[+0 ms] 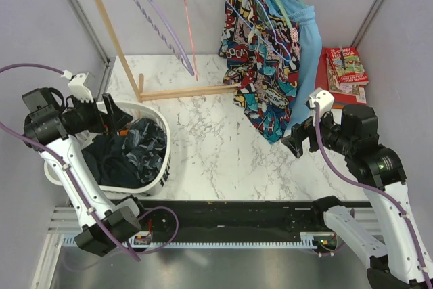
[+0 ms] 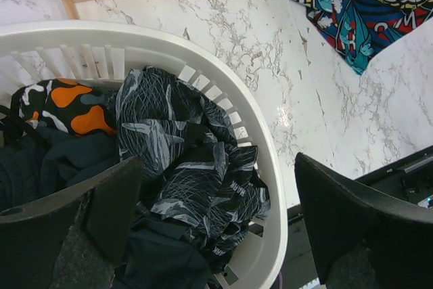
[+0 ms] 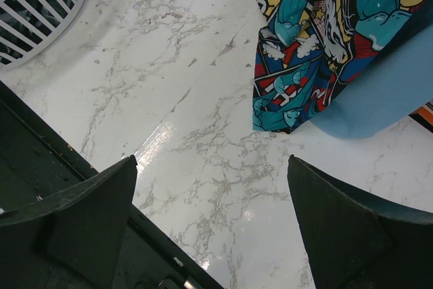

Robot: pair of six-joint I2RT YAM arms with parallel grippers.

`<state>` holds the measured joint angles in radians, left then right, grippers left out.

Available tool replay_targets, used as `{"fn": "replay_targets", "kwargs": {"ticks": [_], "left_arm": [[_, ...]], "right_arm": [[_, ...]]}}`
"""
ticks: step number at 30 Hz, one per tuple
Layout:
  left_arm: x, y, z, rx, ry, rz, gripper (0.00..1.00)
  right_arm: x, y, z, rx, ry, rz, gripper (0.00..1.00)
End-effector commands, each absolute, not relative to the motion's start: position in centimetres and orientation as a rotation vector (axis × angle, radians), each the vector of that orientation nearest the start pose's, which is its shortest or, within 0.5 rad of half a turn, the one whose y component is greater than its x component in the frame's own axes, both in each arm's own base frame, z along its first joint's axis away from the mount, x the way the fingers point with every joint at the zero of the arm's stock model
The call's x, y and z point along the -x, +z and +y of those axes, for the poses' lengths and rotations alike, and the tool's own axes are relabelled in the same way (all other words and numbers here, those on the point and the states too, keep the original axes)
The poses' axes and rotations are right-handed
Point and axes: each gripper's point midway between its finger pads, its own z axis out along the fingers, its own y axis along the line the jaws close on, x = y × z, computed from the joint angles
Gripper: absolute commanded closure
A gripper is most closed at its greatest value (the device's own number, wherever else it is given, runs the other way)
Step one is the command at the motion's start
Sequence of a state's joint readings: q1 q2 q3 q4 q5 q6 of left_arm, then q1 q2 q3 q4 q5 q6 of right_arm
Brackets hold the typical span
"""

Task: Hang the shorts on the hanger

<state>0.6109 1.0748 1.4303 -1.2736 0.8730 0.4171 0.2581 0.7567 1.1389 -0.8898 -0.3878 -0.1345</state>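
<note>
The robot should next move its left gripper down and to the right in the top view, onto the shorts' bunched middle (image 1: 145, 145) (image 2: 195, 184), because that is below the gripper and to that side.
The shorts (image 1: 146, 137), dark navy-black with a grey leaf print, lie crumpled in the white laundry basket (image 1: 164, 125) at the left. In the left wrist view the shorts (image 2: 177, 141) fill the basket's right half, against its rim (image 2: 272, 187). My left gripper (image 1: 119, 117) is open and empty, hovering above the basket with the shorts below its jaws (image 2: 218, 167). The pale whitish-blue wire hanger (image 1: 276, 33) hangs on the rail at the back, over the comic-print garment. My right gripper (image 1: 295, 144) is open and empty above bare marble (image 3: 211, 164).
A lavender hanger (image 1: 162, 28) and a pink hanger (image 1: 187, 25) hang on the wooden rack (image 1: 183, 91). A comic-print garment (image 1: 260, 65) and a light-blue garment (image 1: 308, 52) hang at back right. Books (image 1: 345, 69) lie at right. An orange-patterned cloth (image 2: 74, 106) lies in the basket.
</note>
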Motion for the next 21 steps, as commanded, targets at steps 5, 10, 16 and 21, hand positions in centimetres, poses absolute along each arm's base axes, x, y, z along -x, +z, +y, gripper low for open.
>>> {"fn": "replay_targets", "kwargs": {"ticks": [5, 10, 16, 21], "left_arm": [[-23.8, 33.4, 1.8, -0.303, -0.443, 2.110, 0.01], [-23.2, 32.3, 2.3, -0.384, -0.425, 2.184, 0.00], [-21.7, 27.3, 3.4, -0.517, -0.371, 2.355, 0.01], [-20.2, 23.2, 1.7, -0.671, -0.463, 2.410, 0.00]], "right_arm": [[-20.3, 29.9, 11.8, 0.623, 0.491, 1.940, 0.02], [-20.4, 29.7, 11.9, 0.631, 0.496, 1.948, 0.02], [-20.8, 29.6, 12.1, 0.645, 0.497, 1.963, 0.02], [-20.9, 29.3, 12.4, 0.657, 0.514, 1.977, 0.02]]}}
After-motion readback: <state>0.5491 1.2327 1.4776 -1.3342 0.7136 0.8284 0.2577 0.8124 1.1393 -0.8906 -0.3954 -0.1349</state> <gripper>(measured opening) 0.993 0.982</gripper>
